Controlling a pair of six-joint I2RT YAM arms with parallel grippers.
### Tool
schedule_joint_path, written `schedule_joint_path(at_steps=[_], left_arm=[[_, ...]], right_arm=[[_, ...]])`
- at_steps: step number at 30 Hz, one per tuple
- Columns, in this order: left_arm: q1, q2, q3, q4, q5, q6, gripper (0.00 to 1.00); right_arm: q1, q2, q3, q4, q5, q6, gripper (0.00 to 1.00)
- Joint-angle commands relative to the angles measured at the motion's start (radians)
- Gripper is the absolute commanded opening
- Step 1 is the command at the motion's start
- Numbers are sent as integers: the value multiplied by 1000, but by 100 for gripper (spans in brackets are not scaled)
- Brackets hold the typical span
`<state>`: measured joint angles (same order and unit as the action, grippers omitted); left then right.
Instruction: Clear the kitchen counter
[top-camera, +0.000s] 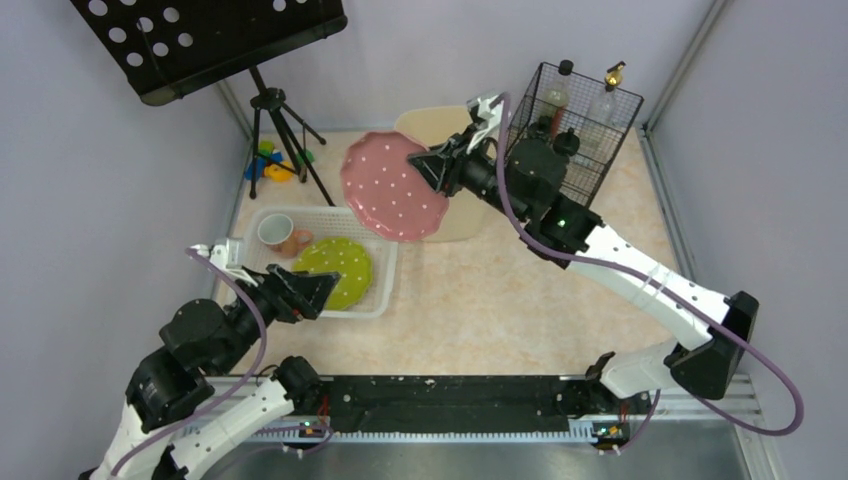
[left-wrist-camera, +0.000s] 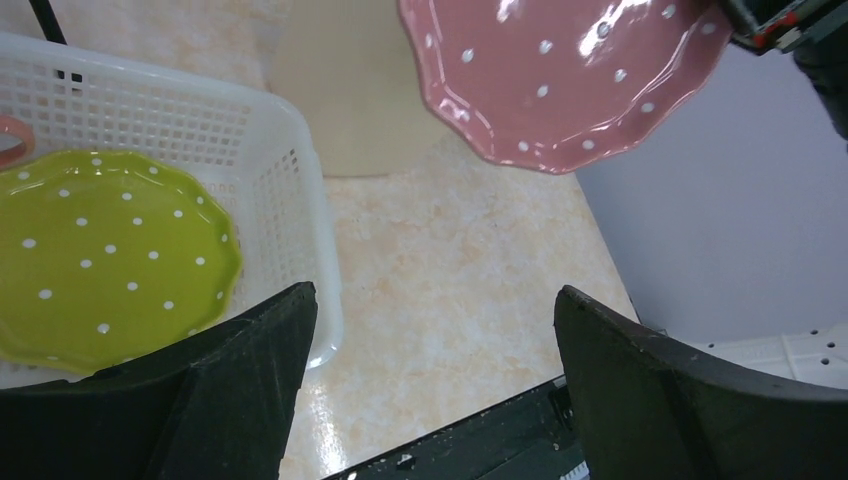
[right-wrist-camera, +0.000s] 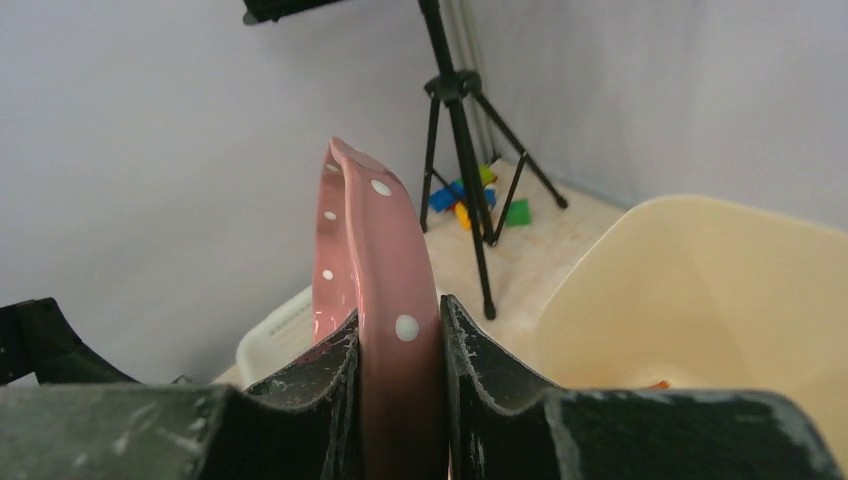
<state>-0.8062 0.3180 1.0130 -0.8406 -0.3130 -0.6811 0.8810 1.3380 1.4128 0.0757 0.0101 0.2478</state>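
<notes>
My right gripper swings over next, lowers the pink plate (top-camera: 392, 186) onto the basket's green plate (top-camera: 342, 266), which lies below and to its left in the top view, and releases.
My right gripper (top-camera: 432, 163) is shut on the rim of a pink dotted plate (top-camera: 392, 186), holding it tilted in the air over the kitchen counter (top-camera: 520, 300). The right wrist view shows that pink plate (right-wrist-camera: 375, 250) edge-on, clamped between both fingers (right-wrist-camera: 330, 375). A green dotted plate (top-camera: 338, 270) lies in the white basket (top-camera: 385, 290) at the left, beside a cup (top-camera: 274, 232). My left gripper (top-camera: 325, 290) hovers open over the basket's near right corner, nothing between its fingers (left-wrist-camera: 250, 370). The left wrist view shows the green plate (left-wrist-camera: 100, 255), the basket's wall (left-wrist-camera: 290, 170) and the pink plate (left-wrist-camera: 570, 75) above.
A beige tub (top-camera: 450, 135) stands behind the pink plate. A black wire rack (top-camera: 580, 120) with bottles sits at the back right. A tripod stand (top-camera: 275, 130) and small toys (top-camera: 270, 160) are at the back left. A black rail (top-camera: 450, 400) runs along the near edge.
</notes>
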Motion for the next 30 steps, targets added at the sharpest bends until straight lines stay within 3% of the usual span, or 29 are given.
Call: schedule_joint_path(at_steps=[1, 12, 30], left_arm=[[1, -30, 29, -3, -22, -14, 92], [0, -48, 42, -48, -30, -27, 91], [1, -71, 27, -78, -45, -26, 91]], right_arm=[[0, 21, -4, 182, -62, 177, 0], [63, 247, -8, 286, -100, 285, 0], [152, 606, 169, 283, 143, 432, 0]])
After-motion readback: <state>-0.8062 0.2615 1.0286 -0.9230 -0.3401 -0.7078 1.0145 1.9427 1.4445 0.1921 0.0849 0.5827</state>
